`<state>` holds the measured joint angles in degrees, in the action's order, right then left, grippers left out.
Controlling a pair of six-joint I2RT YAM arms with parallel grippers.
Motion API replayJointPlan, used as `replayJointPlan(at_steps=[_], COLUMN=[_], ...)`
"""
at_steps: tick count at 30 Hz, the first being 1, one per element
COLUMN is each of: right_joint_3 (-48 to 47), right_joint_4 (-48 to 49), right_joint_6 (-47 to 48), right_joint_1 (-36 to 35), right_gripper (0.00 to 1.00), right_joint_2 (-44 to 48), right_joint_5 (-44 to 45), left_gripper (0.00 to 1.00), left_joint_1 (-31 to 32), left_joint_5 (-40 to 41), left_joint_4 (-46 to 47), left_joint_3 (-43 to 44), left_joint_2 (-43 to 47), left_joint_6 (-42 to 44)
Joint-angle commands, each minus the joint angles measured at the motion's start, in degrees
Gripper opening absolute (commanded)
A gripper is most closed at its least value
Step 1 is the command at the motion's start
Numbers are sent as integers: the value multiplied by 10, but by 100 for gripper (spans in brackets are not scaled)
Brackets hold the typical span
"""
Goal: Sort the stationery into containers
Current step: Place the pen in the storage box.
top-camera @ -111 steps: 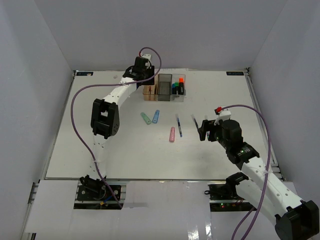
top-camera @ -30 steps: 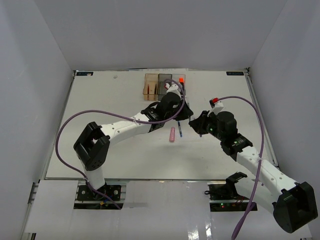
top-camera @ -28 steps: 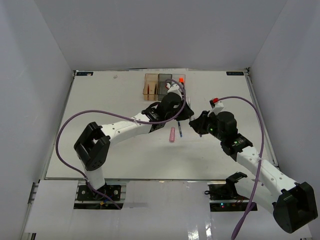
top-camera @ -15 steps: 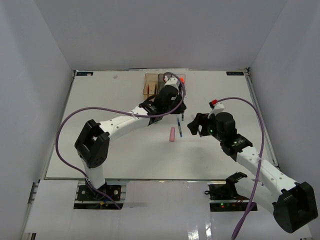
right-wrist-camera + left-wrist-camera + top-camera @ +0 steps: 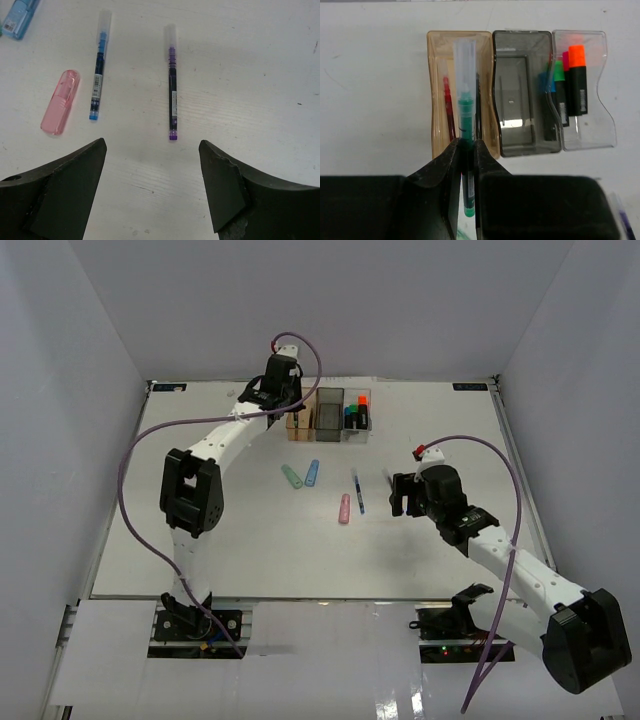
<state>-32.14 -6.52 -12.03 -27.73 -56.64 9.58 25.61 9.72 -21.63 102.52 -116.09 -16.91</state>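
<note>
Next, my right gripper lowers its open fingers astride the purple pen's rear end [image 5: 173,133] and closes on it, since that end lies below, pointing between them.
My left gripper [image 5: 284,406] [image 5: 465,146] is shut on a thin green pen [image 5: 465,120] and holds it lengthwise above the amber bin [image 5: 434,100] [image 5: 296,424]. A red pen [image 5: 447,97] lies in that bin. The grey bin [image 5: 522,145] [image 5: 328,412] holds nothing that I can see. The clear bin [image 5: 600,125] [image 5: 357,412] holds black highlighters [image 5: 577,75] with bright caps. My right gripper [image 5: 400,496] [image 5: 152,145] is open and empty just short of a purple pen [image 5: 172,90] [image 5: 388,480].
On the table lie a blue pen [image 5: 98,75] [image 5: 358,490], a pink highlighter [image 5: 60,101] [image 5: 344,508], a blue highlighter [image 5: 312,473] [image 5: 20,15] and a mint highlighter [image 5: 292,477]. White walls close in the table at the back and sides.
My left arm has swung from the middle of the table back to the bins, with the green pen in its jaws. My right gripper has shifted slightly toward me.
</note>
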Motion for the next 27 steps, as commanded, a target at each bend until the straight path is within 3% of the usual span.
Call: replayJointPlan(at_steps=[1,8,18,25,27], right_joint_3=[-23,-25,-33,-53,-64], right_joint_4=[4,5,12,13,12], right_joint_6=[22,30,32,35,34], right_joint_1=[3,3,6,7,7], right_gripper=[81,80,79,76,73], right_joint_2=[-7,-29,-79,-158,-176], right_joint_5=[16,14,32,47,47], left_gripper=[21,25,47,57,65], left_joint_1=[-7,-28,-31,-33,-33], left_joint_5=[-1,-28,-44,-79,-87], left_joint_4=[-10,-9,-5,-8,-9], left_joint_3=[74,163,182,140,124], left_joint_2=[-45,-132,-173,-100,-67], left_joint_6=[54,67,76,41,19])
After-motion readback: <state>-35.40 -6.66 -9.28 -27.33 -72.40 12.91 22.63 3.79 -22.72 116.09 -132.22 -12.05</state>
